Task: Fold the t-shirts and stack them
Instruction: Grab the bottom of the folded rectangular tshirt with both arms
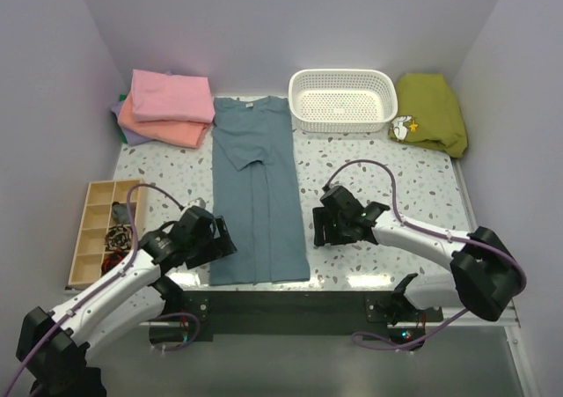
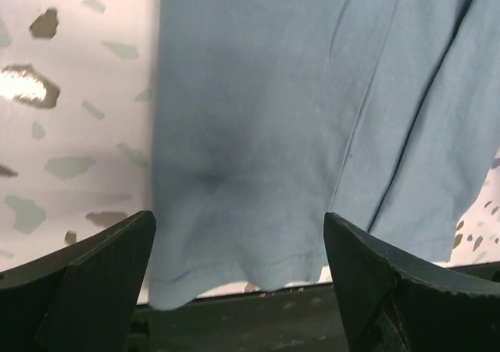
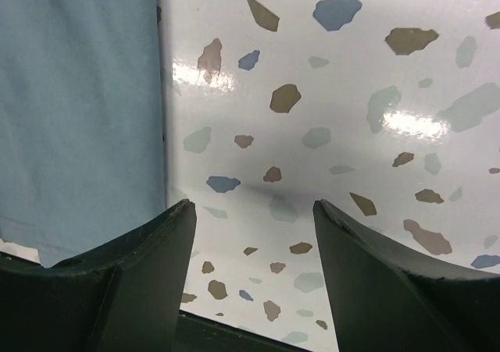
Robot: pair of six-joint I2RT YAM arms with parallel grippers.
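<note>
The robot's right gripper will next go down and move back toward the shirt, onto the near corner of the shirt's hem beside that gripper.
A dusty blue-grey t-shirt (image 1: 257, 194) lies flat down the middle of the table, folded into a long narrow strip, neck label at the far end. My left gripper (image 1: 214, 241) is open over its near left corner; the hem (image 2: 234, 266) lies between the fingers. My right gripper (image 1: 324, 230) is open and empty, just right of the shirt's right edge (image 3: 78, 118), above bare table. A stack of folded shirts, pink (image 1: 171, 96) on salmon-orange (image 1: 163, 126) on lavender, sits at the far left.
A white plastic basket (image 1: 343, 99) stands at the back centre-right. An olive-green garment (image 1: 431, 111) with a small print lies at the back right. A wooden compartment tray (image 1: 101, 230) with small items sits at the left edge. The table's dark front edge (image 2: 250, 321) is right below the hem.
</note>
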